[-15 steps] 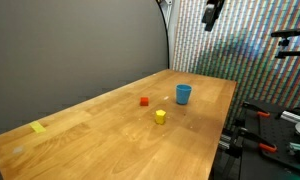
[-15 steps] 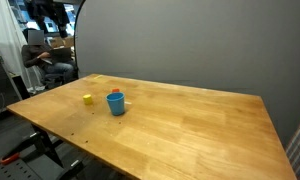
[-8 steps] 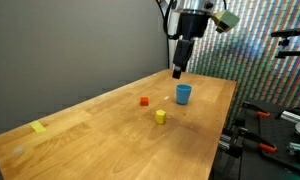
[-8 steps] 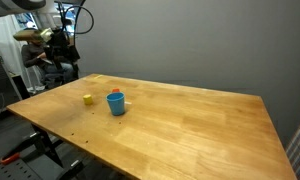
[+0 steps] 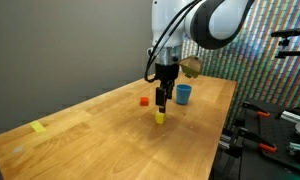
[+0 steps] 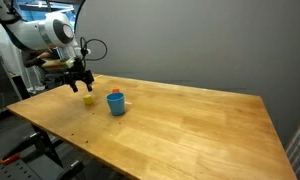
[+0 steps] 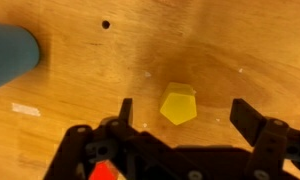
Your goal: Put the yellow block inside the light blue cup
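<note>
The yellow block comes next, so my gripper should go down over it and then shut its open fingers around it.
The yellow block lies on the wooden table, also in an exterior view and in the wrist view. The light blue cup stands upright a short way off, also in an exterior view, and shows at the left edge of the wrist view. My gripper hangs straight down just above the yellow block, also in an exterior view. In the wrist view its jaws are open, one on each side of the block, not touching it.
A small red block lies on the table near the cup. A flat pale yellow piece lies far off towards the table's other end. Stands and equipment crowd the floor beyond the table's edge.
The arm has swung in from high up and come down over the yellow block. The block and cup have not moved.
</note>
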